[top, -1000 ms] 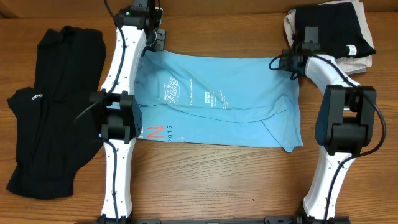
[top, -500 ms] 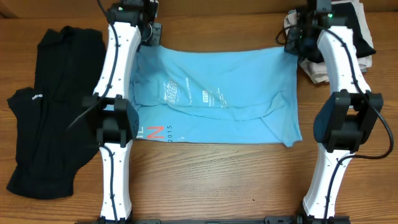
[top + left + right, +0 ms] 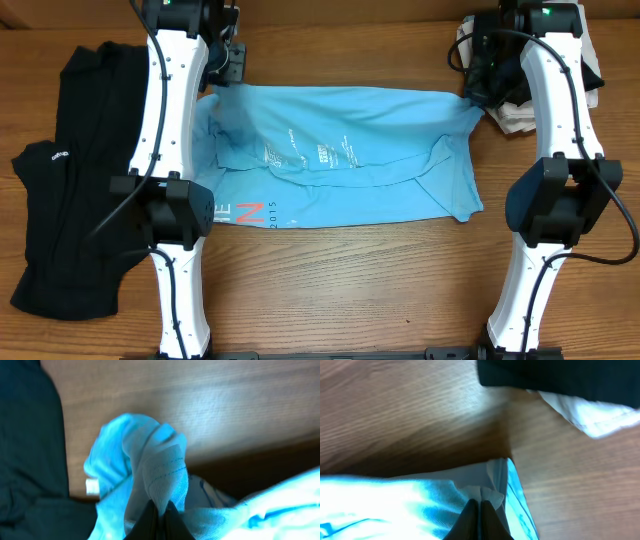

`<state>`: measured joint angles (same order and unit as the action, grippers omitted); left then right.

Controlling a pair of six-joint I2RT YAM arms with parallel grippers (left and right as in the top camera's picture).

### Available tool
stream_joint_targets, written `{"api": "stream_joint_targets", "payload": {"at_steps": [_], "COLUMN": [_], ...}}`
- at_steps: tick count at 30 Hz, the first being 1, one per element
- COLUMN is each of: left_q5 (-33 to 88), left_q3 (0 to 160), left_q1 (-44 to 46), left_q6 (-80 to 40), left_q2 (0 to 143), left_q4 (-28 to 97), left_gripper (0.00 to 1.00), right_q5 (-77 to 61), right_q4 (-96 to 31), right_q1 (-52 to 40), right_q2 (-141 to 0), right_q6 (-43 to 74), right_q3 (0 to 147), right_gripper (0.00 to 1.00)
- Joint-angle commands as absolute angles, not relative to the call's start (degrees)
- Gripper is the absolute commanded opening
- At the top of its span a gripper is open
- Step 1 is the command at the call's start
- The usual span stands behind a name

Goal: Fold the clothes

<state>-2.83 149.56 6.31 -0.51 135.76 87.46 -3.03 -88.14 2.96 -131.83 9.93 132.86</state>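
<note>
The held corner will go back and down toward the orange lettering (image 3: 251, 213) as my left gripper brings it there.
The light blue T-shirt (image 3: 350, 165) lies across the middle of the table, partly folded, with small white print on top and orange lettering at its lower left. My left gripper (image 3: 222, 75) is shut on the shirt's far left corner (image 3: 157, 467) and holds it lifted. My right gripper (image 3: 478, 85) is shut on the far right corner (image 3: 492, 492) and holds it up too. The far edge hangs stretched between both grippers.
A black garment (image 3: 75, 170) lies spread at the left, also seen in the left wrist view (image 3: 25, 450). A pile of black and white clothes (image 3: 585, 60) sits at the far right corner, close to the right gripper, seen in the right wrist view (image 3: 560, 380).
Both grippers have risen and moved slightly apart, lifting the shirt's far corners. The shirt has bunched and shifted, its far edge now raised off the table.
</note>
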Motion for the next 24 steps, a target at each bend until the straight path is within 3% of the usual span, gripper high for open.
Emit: {"api": "stream_joint_targets", "payload": {"at_steps": [1,11,24], "left_q5": [-3.68,-3.42,-8.97], "left_q3": [150.19,148.44,124.66], "left_q1": [5.91,6.02,5.98], "left_q6": [-1.72,-3.95,-9.26], "left_q2": [135.15,135.24,135.24], "left_q4": [89.97,96.82,96.84], "left_gripper": [0.04,0.04,0.04], "right_q5": [0.49,1.41,1.41], "right_q4": [-89.93,-94.21,-91.98], "right_q1": [3.03,3.03,3.03], "right_q2": [-128.33,-128.25,-128.25], "right_q6": [12.05,12.16,12.73], "right_q3": [134.10,129.97,115.55], "right_gripper": [0.04,0.04,0.04]}}
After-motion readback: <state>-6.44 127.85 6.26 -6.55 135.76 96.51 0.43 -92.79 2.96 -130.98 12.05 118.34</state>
